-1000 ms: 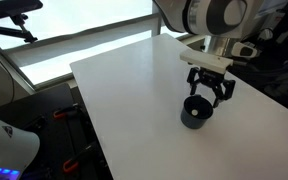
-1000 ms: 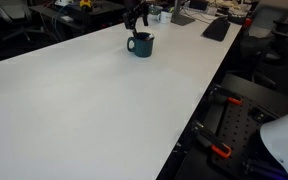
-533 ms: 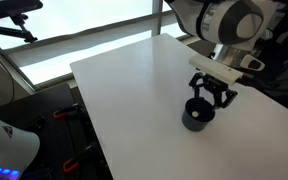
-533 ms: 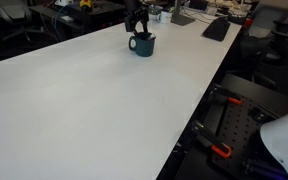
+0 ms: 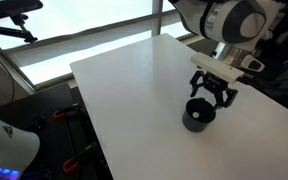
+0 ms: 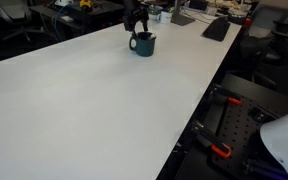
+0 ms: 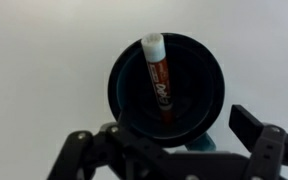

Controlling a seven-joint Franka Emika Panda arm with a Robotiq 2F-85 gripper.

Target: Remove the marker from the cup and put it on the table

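The marker's white cap (image 7: 153,46) is off-center from my fingers, so my gripper will rise slightly and shift toward the marker, then go down around that cap next.
The dark cup (image 5: 197,118) stands on the white table (image 5: 134,85); it also shows in the other exterior view (image 6: 142,45). In the wrist view I look straight down into the cup (image 7: 210,85). A red marker (image 7: 160,88) with a white cap leans inside it, cap up against the rim. My gripper (image 5: 213,98) hangs just above the cup, fingers spread wide and empty. In the wrist view its fingers (image 7: 169,145) lie at the lower edge, either side of the cup's near rim. The cup's handle peeks out below the rim.
The table's edge (image 5: 89,120) drops to the floor and equipment on one side. Beyond the far end stand chairs, a keyboard (image 6: 216,28) and desk clutter. The table (image 6: 94,110) stretches wide in front of the cup.
My gripper has come down a little and shifted slightly sideways over the cup, staying open. The cup and marker have not moved.
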